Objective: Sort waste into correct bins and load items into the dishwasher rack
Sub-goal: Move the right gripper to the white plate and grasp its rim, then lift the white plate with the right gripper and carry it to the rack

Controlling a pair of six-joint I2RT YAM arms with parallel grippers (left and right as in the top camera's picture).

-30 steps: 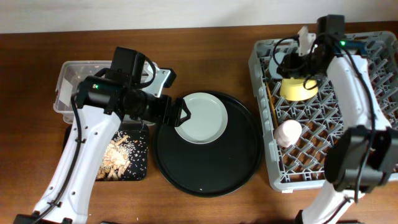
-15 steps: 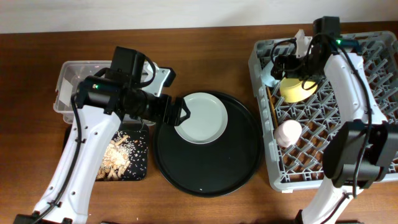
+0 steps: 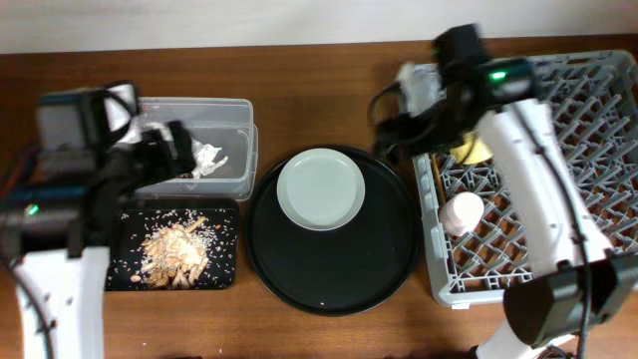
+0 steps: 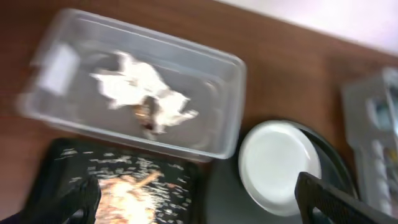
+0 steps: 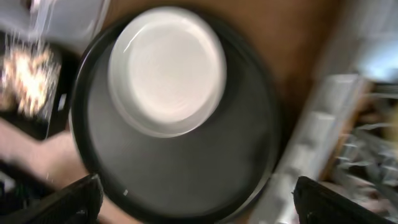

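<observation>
The right gripper lowers its open fingers astride the plate's rack-side rim (image 3: 363, 193) (image 5: 221, 87) next. That rim lies uncovered below the gripper and to its left in the overhead view.
The pale plate (image 3: 319, 187) lies on the round black tray (image 3: 334, 269). My left gripper (image 3: 171, 152) is open and empty above the clear box (image 3: 234, 120), which holds a crumpled tissue (image 3: 206, 160). The left wrist view shows the box (image 4: 211, 81), the tissue (image 4: 140, 93) and the plate (image 4: 280, 165) between wide-open fingers (image 4: 199, 208). My right gripper (image 3: 391, 130) is open and empty at the rack's left edge. In its wrist view the fingers (image 5: 202, 205) are clear of the plate (image 5: 166, 68). The rack (image 3: 588, 120) holds the pink cup (image 3: 462, 211) and the yellow bowl (image 3: 477, 152), partly hidden.
The shallow black tray (image 3: 221, 271) holds brownish food scraps (image 3: 174, 249), also in the left wrist view (image 4: 127, 190). The round black tray fills the right wrist view (image 5: 186, 168). Wooden chopsticks (image 3: 436, 189) lie along the rack's left side. The light-blue cup is hidden.
My left arm has pulled back left from the plate to over the clear box. My right arm has swung left from above the yellow bowl to the rack's left edge.
</observation>
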